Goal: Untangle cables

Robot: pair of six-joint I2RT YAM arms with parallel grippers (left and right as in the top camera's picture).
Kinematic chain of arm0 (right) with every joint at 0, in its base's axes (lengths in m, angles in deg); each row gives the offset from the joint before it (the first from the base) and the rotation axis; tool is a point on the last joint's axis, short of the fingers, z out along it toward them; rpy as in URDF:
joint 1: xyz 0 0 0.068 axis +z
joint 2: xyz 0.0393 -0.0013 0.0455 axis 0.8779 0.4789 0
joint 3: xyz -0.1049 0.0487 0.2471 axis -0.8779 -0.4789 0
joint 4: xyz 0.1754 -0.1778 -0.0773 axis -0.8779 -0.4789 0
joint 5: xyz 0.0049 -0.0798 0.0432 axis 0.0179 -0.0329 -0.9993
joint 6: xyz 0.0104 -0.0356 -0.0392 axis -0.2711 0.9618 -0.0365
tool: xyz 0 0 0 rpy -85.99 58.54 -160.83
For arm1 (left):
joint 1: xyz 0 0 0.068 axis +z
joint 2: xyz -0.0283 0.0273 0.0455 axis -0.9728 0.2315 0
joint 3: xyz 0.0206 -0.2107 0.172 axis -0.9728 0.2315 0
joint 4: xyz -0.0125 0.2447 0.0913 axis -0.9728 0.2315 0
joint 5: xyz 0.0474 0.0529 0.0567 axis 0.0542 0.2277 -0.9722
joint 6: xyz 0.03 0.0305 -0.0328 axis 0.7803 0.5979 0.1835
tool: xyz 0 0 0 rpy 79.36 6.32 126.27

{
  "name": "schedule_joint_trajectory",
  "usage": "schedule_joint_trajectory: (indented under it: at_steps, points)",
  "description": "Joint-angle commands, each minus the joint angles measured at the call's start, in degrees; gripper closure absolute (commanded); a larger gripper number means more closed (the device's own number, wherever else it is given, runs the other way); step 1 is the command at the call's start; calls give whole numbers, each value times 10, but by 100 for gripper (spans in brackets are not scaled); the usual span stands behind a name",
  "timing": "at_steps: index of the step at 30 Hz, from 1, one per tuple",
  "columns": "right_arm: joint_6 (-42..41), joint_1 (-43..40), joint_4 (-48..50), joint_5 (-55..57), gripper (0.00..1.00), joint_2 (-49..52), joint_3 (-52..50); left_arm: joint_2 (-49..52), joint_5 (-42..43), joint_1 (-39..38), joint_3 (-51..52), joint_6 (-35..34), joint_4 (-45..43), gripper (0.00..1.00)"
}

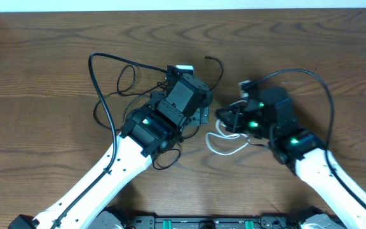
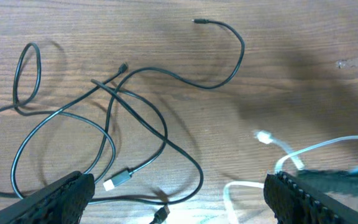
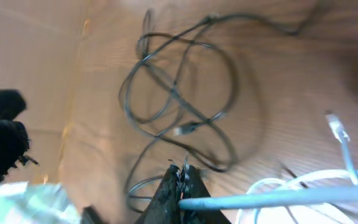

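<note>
The right gripper carries the white cable to the right in the overhead view onto the bare wood (image 1: 340, 119) next, because that spot lies clear of the black cables.
The thin black cables (image 1: 116, 95) lie tangled on the wooden table, mostly under and left of my left arm (image 1: 176, 105). In the left wrist view they loop and cross (image 2: 114, 118), with a silver plug end (image 2: 118, 180) between the fingers. My left gripper (image 2: 182, 202) is wide open above them and holds nothing. The white cable (image 1: 224, 145) lies in loops at centre right. My right gripper (image 1: 226, 119) is shut on the white cable (image 3: 272, 197), which runs off to the right of the fingertips (image 3: 182, 186); its plug end (image 3: 334, 124) is free.
Thicker black cords (image 1: 313, 79) arc from the arm bases over the table. The table's far edge (image 1: 183, 9) runs along the top. Bare wood lies at far left and far right.
</note>
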Motion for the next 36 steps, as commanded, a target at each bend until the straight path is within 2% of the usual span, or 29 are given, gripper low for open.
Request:
schedule_joint_trajectory:
  at_steps: [1, 8, 12, 17, 24, 36]
  points:
    - [52, -32, -46, 49, 99, -28, 2, -1, -12, 2, -8, 3, 2, 7]
    - [83, -127, -165, 97, 99, -31, 19, -1, -12, 1, -8, 3, 2, 8]
    - [132, -222, -264, 103, 99, -30, 90, -1, -12, 2, -8, 3, 2, 8]
    - [188, -349, -355, 168, 99, -26, 186, -1, -12, 1, -8, 3, 2, 8]
    - [179, -452, -301, 261, 99, -22, 216, -1, -12, 2, -8, 3, 2, 8]
    - [170, -472, -294, 266, 99, 74, 215, -1, -12, 2, -8, 3, 2, 8]
